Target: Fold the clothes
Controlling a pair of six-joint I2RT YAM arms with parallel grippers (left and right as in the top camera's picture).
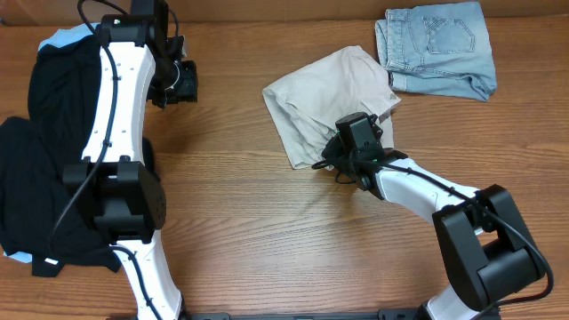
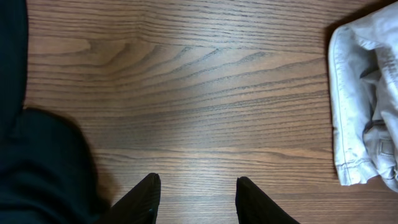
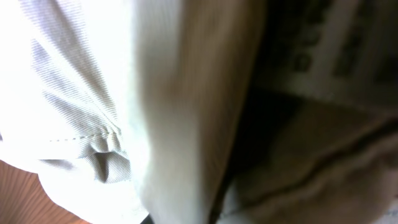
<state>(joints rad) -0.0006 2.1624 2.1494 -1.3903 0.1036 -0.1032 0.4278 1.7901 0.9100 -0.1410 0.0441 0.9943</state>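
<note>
Next, my right gripper needs to drag the bunched cloth toward the bare wood by the denim shorts and release it, since that lies to its right in the overhead view.
The beige shorts [image 1: 329, 93] lie crumpled and partly doubled over on the wood table, right of centre. My right gripper [image 1: 336, 153] is at their near edge, where the cloth bunches. In the right wrist view the beige cloth [image 3: 186, 93] fills the frame, and a fold runs down to where the jaws sit. The fingers themselves are hidden by the cloth. My left gripper [image 1: 182, 80] hovers open and empty over bare wood at the far left, well apart from the shorts. Its two fingertips [image 2: 196, 180] are spread, with the shorts' hem [image 2: 364, 118] at the right edge of that view.
Folded light-blue denim shorts [image 1: 440, 49] lie at the far right corner, just beyond the beige shorts. A pile of black garments [image 1: 49, 151] covers the left side of the table and shows in the left wrist view [image 2: 37, 168].
</note>
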